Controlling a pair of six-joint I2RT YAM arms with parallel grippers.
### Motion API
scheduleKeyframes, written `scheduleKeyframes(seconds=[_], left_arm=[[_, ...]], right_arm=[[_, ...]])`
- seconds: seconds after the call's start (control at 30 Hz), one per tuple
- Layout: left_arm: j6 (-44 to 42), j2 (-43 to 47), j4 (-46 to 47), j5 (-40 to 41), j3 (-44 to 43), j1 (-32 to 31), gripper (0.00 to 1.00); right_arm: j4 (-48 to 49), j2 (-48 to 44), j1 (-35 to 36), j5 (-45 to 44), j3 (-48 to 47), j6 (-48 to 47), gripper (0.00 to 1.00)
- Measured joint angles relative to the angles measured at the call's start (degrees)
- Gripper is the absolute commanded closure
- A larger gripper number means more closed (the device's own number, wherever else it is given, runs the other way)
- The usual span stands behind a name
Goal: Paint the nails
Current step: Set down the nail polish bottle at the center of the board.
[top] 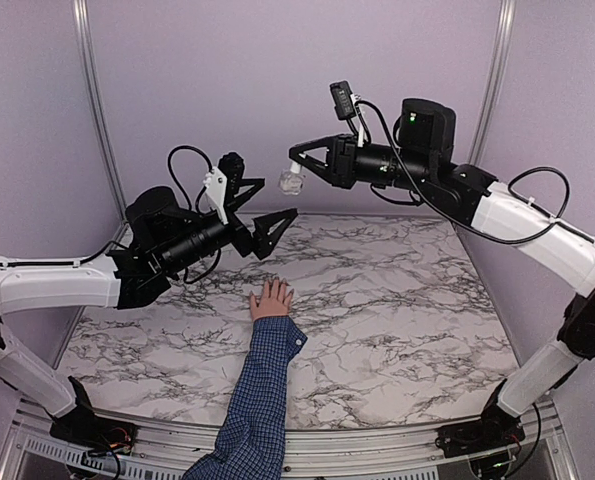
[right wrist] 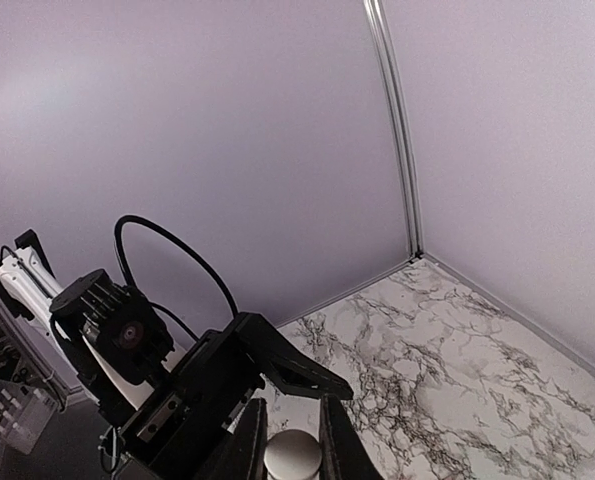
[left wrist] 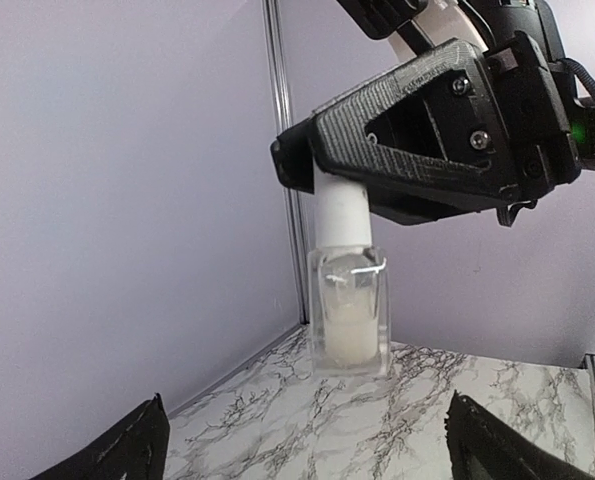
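Observation:
I will next move my right gripper back and down onto the marble [top: 345, 337] beside the buttoned cuff and release the nail polish bottle, because that marble is bare.
A small light-skinned hand [top: 271, 300] lies flat on the marble table [top: 397, 300], fingers spread, its blue checked sleeve [top: 262, 390] running to the near edge. The nails [top: 273, 286] are too tiny to make out. High above the table's back, my right gripper [top: 295, 165] is shut on the white cap [left wrist: 342, 210] of a clear nail polish bottle [left wrist: 349, 315], which hangs below it. My left gripper [top: 245, 208] stands open just left of the bottle and a little below it, and its black fingertips [left wrist: 127, 450] show wide apart with nothing between them. In the right wrist view the cap's top [right wrist: 293, 458] sits between the fingers [right wrist: 249, 445].
Lilac walls with metal corner posts [top: 95, 110] close in the table at the back and sides. Both arms reach towards each other above the table's far half, over the hand. Cables loop off the wrists [top: 192, 155].

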State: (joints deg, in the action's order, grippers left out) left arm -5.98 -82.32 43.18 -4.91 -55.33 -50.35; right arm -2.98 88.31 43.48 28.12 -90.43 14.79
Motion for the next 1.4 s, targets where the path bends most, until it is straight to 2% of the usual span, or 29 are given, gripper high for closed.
scheduleKeyframes(seconds=[0.17,0.37,0.67,0.93,1.13,1.4], left_arm=[[2.38,2.45,-0.26,-0.07,1.75,0.59,0.01],[10.78,6.73,-2.89,1.95,1.92,4.26,0.01],[20.96,9.42,-18.34,5.66,-2.8,8.63,0.01],[22.53,13.25,-24.55,9.97,-2.8,9.44,0.01],[22.97,13.35,-29.27,12.87,-3.56,9.44,0.01],[23.37,12.79,-32.5,13.97,-6.25,9.44,0.01]], right_arm=[[1.86,-2.34,-0.94,-1.03,2.82,-1.16,1.0],[5.57,-6.23,-1.99,-3.63,10.38,-2.6,1.0],[11.63,-12.96,-3.78,-10.03,26.6,-2.91,1.0],[20.24,-16.61,-3.98,-15.87,43.39,-3.85,1.0],[31.28,-18.6,-3.98,-19.8,56.26,-7.34,1.0],[45.38,-18.64,-2.75,-22.43,67.67,-10.82,1.0]])
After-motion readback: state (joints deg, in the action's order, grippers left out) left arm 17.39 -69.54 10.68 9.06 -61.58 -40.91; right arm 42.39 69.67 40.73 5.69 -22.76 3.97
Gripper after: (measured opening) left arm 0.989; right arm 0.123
